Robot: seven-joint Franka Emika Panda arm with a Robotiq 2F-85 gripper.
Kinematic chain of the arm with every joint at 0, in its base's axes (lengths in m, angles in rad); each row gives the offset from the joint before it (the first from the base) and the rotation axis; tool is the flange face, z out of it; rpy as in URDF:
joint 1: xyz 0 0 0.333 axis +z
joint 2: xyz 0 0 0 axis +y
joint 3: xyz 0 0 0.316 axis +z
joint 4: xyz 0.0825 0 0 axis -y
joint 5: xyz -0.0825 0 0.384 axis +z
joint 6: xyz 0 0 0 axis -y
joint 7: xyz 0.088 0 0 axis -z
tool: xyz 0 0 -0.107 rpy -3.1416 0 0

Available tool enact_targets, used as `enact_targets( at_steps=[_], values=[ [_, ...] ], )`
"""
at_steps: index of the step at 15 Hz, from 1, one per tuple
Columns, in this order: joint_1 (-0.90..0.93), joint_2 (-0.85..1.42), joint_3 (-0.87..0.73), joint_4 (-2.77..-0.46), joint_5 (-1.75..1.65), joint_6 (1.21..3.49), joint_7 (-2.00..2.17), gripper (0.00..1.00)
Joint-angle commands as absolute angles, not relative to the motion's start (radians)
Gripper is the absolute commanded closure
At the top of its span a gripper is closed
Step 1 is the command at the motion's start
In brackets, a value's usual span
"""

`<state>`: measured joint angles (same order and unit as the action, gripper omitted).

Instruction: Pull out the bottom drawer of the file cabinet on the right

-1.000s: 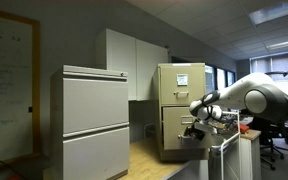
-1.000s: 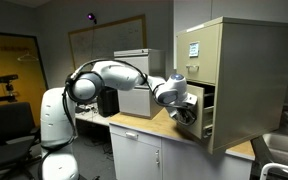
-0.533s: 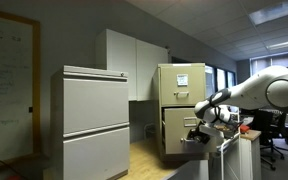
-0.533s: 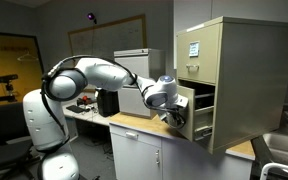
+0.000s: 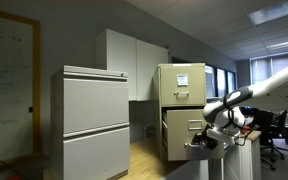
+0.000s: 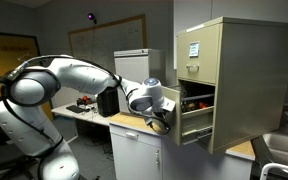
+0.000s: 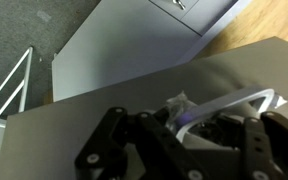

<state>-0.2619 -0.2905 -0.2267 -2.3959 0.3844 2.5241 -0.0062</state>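
The bottom drawer already stands well out of the cabinet, so my gripper will next pull the bottom drawer's curved silver handle (image 7: 229,103) a little farther back toward the base and release it.
The narrow tan file cabinet (image 5: 181,80) (image 6: 234,60) stands on a wooden counter, with a white label on its top front. Its bottom drawer (image 5: 184,130) (image 6: 194,122) stands pulled out of the body in both exterior views. My gripper (image 5: 206,135) (image 6: 160,118) is at the drawer's front face. In the wrist view the dark fingers (image 7: 189,140) close around the curved silver handle (image 7: 229,103) on the grey-looking drawer front (image 7: 74,125).
A wider light-grey two-drawer cabinet (image 5: 94,120) (image 6: 134,70) stands beside the tan one. White wall cupboards (image 5: 134,60) hang behind. The wooden counter (image 6: 134,125) carries the cabinets. An office chair (image 6: 9,125) stands by the robot base. Carpet (image 7: 14,30) shows below.
My gripper has moved away from the cabinet body, and the bottom drawer has slid further out with it. The arm has stretched back.
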Motion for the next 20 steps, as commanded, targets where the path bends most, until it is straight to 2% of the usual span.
enact_targets(
  at_steps=[1,11,12,13,15,20],
  values=[
    [-0.227,-0.408,-0.218,-2.581,0.342,2.493,-0.007,0.99],
    [-0.203,-0.494,-0.228,-2.64,0.345,2.521,0.019,0.99],
    [-0.202,-0.494,-0.228,-2.636,0.347,2.522,0.022,0.69],
    [-0.205,-0.496,-0.226,-2.633,0.342,2.523,0.026,0.68],
    [-0.212,-0.506,-0.212,-2.629,0.327,2.543,0.042,0.56],
    [-0.254,-0.551,-0.156,-2.621,0.211,2.596,0.116,0.22]
  ],
)
